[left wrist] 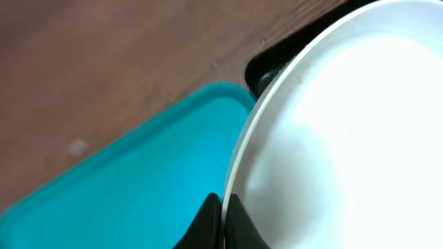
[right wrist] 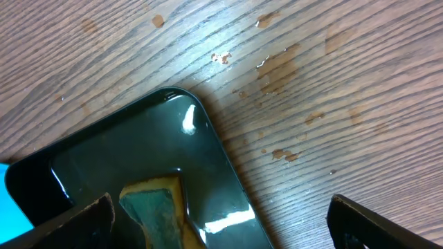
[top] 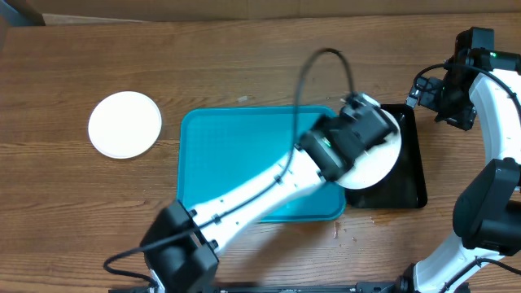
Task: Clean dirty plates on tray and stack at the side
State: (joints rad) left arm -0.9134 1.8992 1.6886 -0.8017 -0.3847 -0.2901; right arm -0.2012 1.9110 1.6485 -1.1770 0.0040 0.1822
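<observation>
My left gripper swings to the left in the overhead view next, down onto that plate, and releases, since one white plate (top: 124,124) already lies past the turquoise tray.
A white plate (top: 379,163) hangs tilted over the small black tray (top: 413,181), its rim pinched by my left gripper (top: 368,134). In the left wrist view the black fingers (left wrist: 208,225) close on the rim of that plate (left wrist: 346,138), with the turquoise tray (left wrist: 138,187) below. The turquoise tray (top: 232,159) holds no plate in the part that shows. Another white plate (top: 124,124) lies on the table to the left of it. My right gripper (top: 427,96) hovers open over the black tray's far corner (right wrist: 138,152), holding nothing (right wrist: 220,204).
A yellow and green sponge (right wrist: 163,211) lies in the wet black tray. Brown drops and smears (right wrist: 280,69) dot the wooden table beside it. My left arm (top: 260,191) crosses the turquoise tray diagonally.
</observation>
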